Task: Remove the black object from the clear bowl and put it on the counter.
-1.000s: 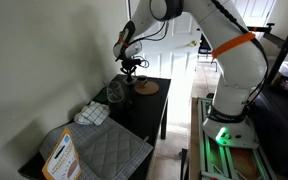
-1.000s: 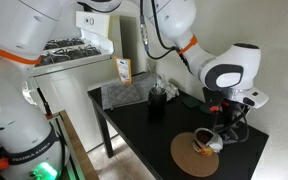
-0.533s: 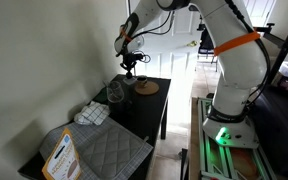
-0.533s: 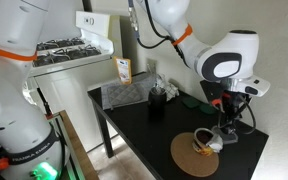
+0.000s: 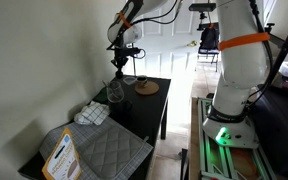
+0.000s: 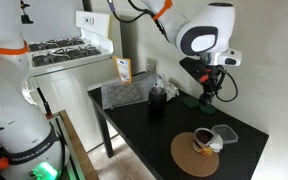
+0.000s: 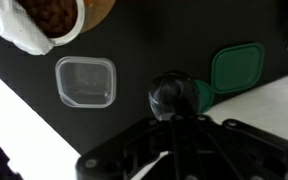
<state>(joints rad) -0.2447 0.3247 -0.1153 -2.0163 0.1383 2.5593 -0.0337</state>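
My gripper should carry the black object to the right in the wrist view, toward the square green lid (image 7: 237, 68), and release it there.
The tall clear glass (image 5: 115, 92) stands on the dark counter (image 5: 146, 112) near the wall, with a dark mass at its foot that I take for a black mug or base. It also shows in an exterior view (image 6: 157, 110). My gripper (image 5: 119, 66) hangs above and just beyond the tub, over the counter's back edge (image 6: 206, 97). In the wrist view its fingers come together at the middle (image 7: 172, 115) and look shut. A dark round shiny thing (image 7: 172, 92) sits right past the fingertips; I cannot tell whether they touch it. The glass is out of the wrist view.
A brown round disc (image 6: 187, 160) carries an open, white-rimmed tub of brown food (image 6: 203, 141). A clear square container (image 7: 85, 80) and a green lid (image 7: 237, 68) lie near it. A grey quilted mat (image 5: 109, 152), a cloth (image 5: 92, 114) and a printed pouch (image 5: 59, 155) sit at the other end.
The gripper has risen from beside the brown disc and moved along the counter toward the clear glass and the wall. Nothing on the counter has moved.
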